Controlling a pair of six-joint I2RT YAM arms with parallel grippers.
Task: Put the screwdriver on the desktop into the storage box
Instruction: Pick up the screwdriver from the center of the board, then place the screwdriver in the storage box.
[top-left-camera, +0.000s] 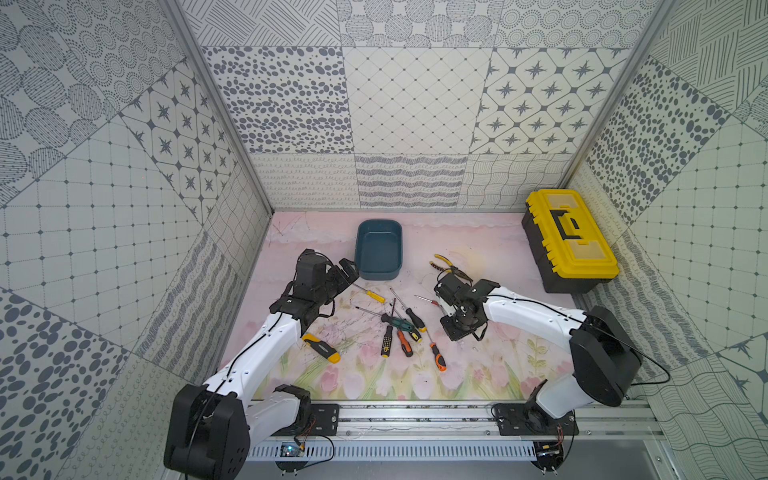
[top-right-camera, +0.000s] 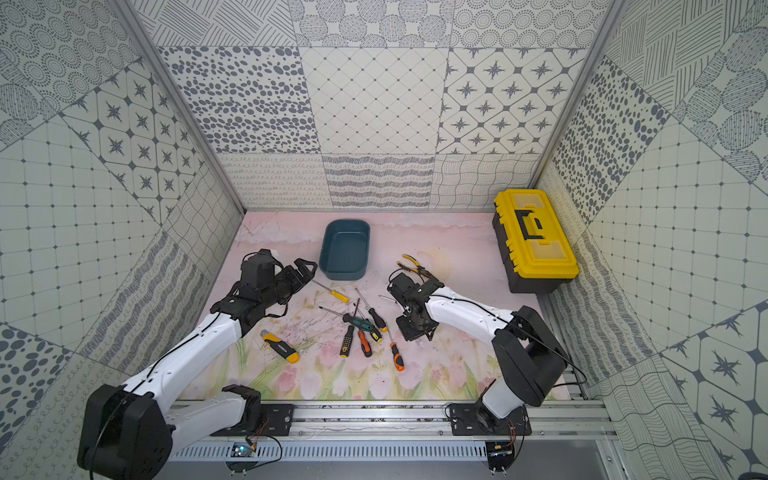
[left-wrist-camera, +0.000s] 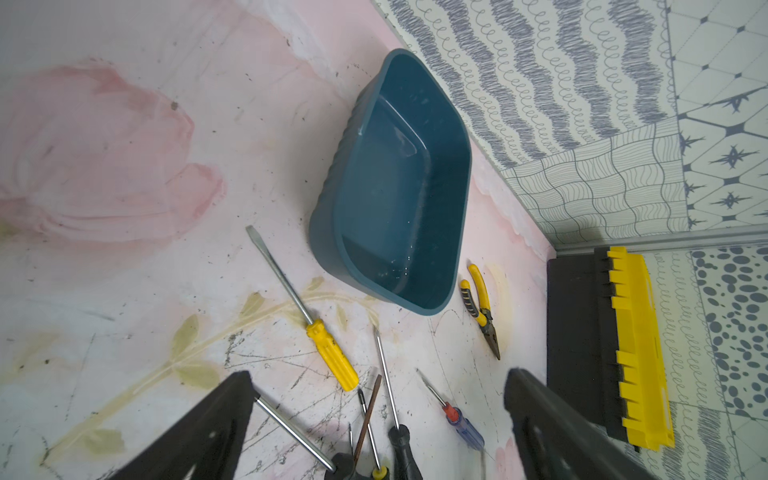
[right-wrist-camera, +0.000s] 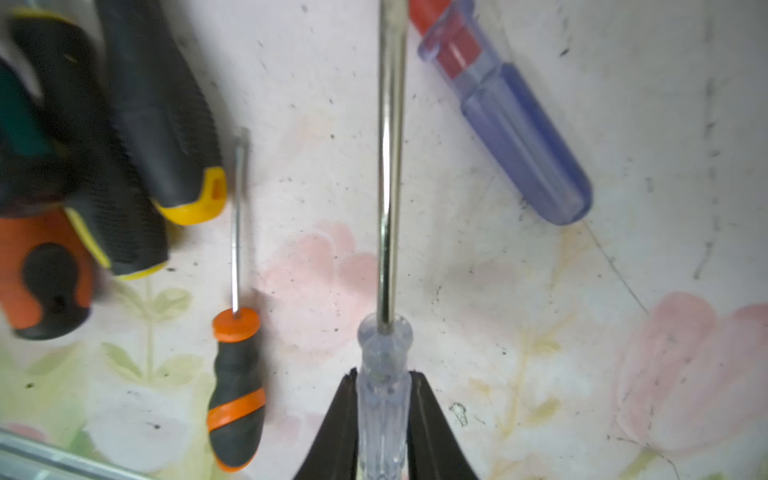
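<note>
The storage box (top-left-camera: 379, 249) stands outward of the robot's right gripper, so this gripper should lift the screwdriver clear of the storage box's sides, move outward over the storage box's empty bottom and let the screwdriver go.
My right gripper (right-wrist-camera: 384, 376) is shut on the clear handle of a screwdriver (right-wrist-camera: 390, 187), whose steel shaft points away from the jaws just over the pink desktop (top-left-camera: 478, 365). In a top view this gripper (top-left-camera: 448, 320) is right of the tool pile. The teal storage box (top-left-camera: 379, 249) (left-wrist-camera: 399, 187) stands empty at the back centre. Just left of the box, my left gripper (top-left-camera: 348, 271) (left-wrist-camera: 378, 382) hangs open with nothing between its fingers. Several more screwdrivers (top-left-camera: 399, 328) lie between the arms, among them a yellow-handled one (left-wrist-camera: 330, 357) and a blue-handled one (right-wrist-camera: 519, 137).
Yellow pliers (top-left-camera: 446, 264) lie right of the box. At the back right stands a shut yellow-and-black toolbox (top-left-camera: 569, 237). A yellow-and-black utility knife (top-left-camera: 321, 348) rests beside the left forearm. An orange-and-black screwdriver (right-wrist-camera: 237, 386) lies close to the right jaws. Patterned walls enclose three sides.
</note>
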